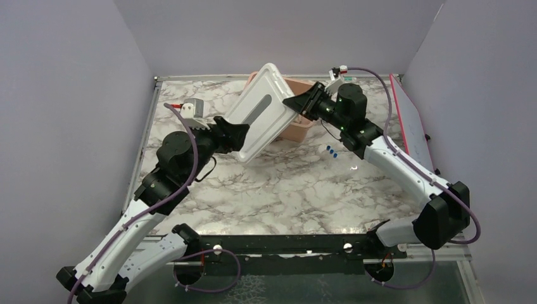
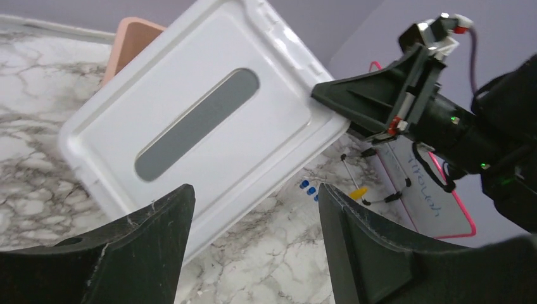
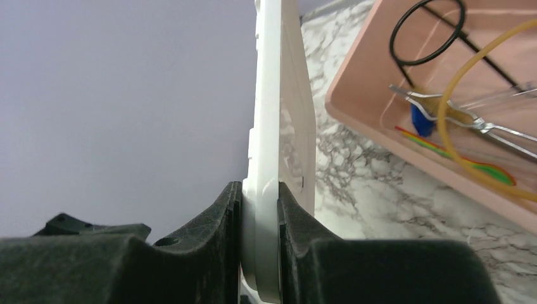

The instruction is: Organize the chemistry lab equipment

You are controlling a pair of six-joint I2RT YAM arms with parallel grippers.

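The pink tub (image 3: 354,95) is still open behind the tilted lid, so my right gripper needs to turn the lid level, lower it onto the tub's rim (image 3: 405,142) and let go.
The flat white lid (image 1: 263,114) hangs tilted over the marble table, and my right gripper (image 3: 259,190) is shut on its edge. My left gripper (image 2: 254,190) stands open just short of the lid's lower edge (image 2: 190,120), holding nothing. Behind the lid is the pink tub (image 3: 354,95). In it lie the black wire ring stand (image 3: 424,31), the curved tan tube (image 3: 451,95), the silver tongs (image 3: 472,120), a red-orange rod (image 3: 430,142) and a blue piece (image 3: 420,121). Three tiny blue pieces (image 1: 330,151) lie on the table to the lid's right.
A pink-framed whiteboard (image 1: 411,123) leans along the right wall. Near it on the table lies a thin wire piece with black tips and a yellow bit (image 2: 359,190). Grey walls close in the table on three sides.
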